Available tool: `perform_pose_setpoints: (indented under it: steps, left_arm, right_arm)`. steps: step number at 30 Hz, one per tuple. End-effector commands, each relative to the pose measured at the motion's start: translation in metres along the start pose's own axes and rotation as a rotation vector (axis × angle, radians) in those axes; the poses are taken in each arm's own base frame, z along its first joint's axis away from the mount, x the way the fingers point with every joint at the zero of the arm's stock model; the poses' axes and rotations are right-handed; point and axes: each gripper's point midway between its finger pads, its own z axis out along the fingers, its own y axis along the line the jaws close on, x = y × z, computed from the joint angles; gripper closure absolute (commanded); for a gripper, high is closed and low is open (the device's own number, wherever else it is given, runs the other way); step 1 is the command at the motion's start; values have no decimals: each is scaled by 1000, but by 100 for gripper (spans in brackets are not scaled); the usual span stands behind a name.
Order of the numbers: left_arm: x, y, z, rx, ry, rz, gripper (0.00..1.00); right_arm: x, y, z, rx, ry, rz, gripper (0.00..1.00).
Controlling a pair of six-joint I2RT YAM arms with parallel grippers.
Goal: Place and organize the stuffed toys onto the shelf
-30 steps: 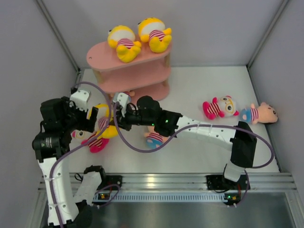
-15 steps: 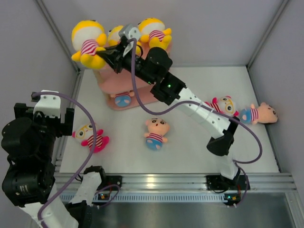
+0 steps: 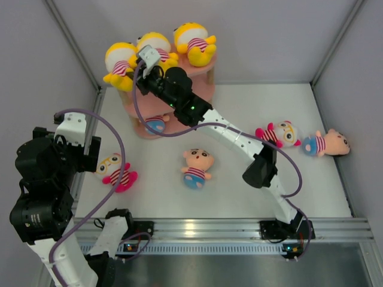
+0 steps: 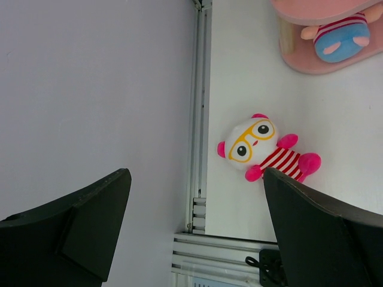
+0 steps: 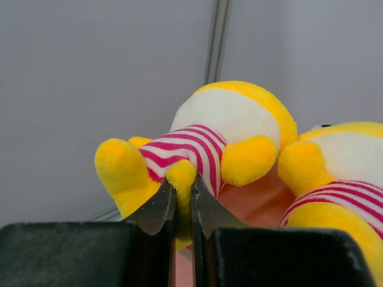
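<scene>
My right gripper has its toy sticking out past the end of the shelf's top board [image 5: 257, 200], so next it needs to shift toward the neighbouring yellow toy, then release its toy's limb.
My right gripper [image 5: 182, 182] is shut on a limb of a yellow stuffed toy [image 5: 233, 119], holding it at the left end of the pink shelf's top board [image 5: 257, 200]. From above, this toy [image 3: 119, 60] sits beside two more yellow toys [image 3: 154, 48] [image 3: 194, 42] on the shelf [image 3: 205, 67]. A blue-bottomed toy [image 3: 157, 124] lies on a lower tier. My left gripper [image 4: 197, 239] is open and empty, raised at the table's left edge above a pink-limbed toy with glasses [image 4: 263, 149].
On the table lie a peach-faced toy [image 3: 196, 167] in the middle, a pink toy [image 3: 276, 135] and a peach toy [image 3: 326, 143] at the right. Grey walls enclose the table on the left, back and right. An aluminium rail [image 3: 239, 227] runs along the near edge.
My right arm has lifted the yellow toy from low over the table onto the left end of the top board. My left arm has risen and moved left.
</scene>
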Motion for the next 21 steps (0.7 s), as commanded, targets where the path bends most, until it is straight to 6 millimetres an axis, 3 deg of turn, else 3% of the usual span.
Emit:
perform_pose_setpoints:
  steps: [1, 9, 16, 21]
  left_arm:
    - [0, -3, 2, 15, -4, 1, 1]
    - [4, -9, 5, 40, 5, 1, 1]
    - [11, -16, 12, 68, 27, 6, 1]
    - [16, -18, 13, 75, 34, 10, 1]
  right_arm:
    - [-45, -16, -2, 49, -118, 10, 100]
    - [-40, -42, 1, 99, -128, 54, 100]
    - [-32, -45, 2, 105, -112, 42, 100]
    - [-34, -41, -3, 87, -116, 52, 81]
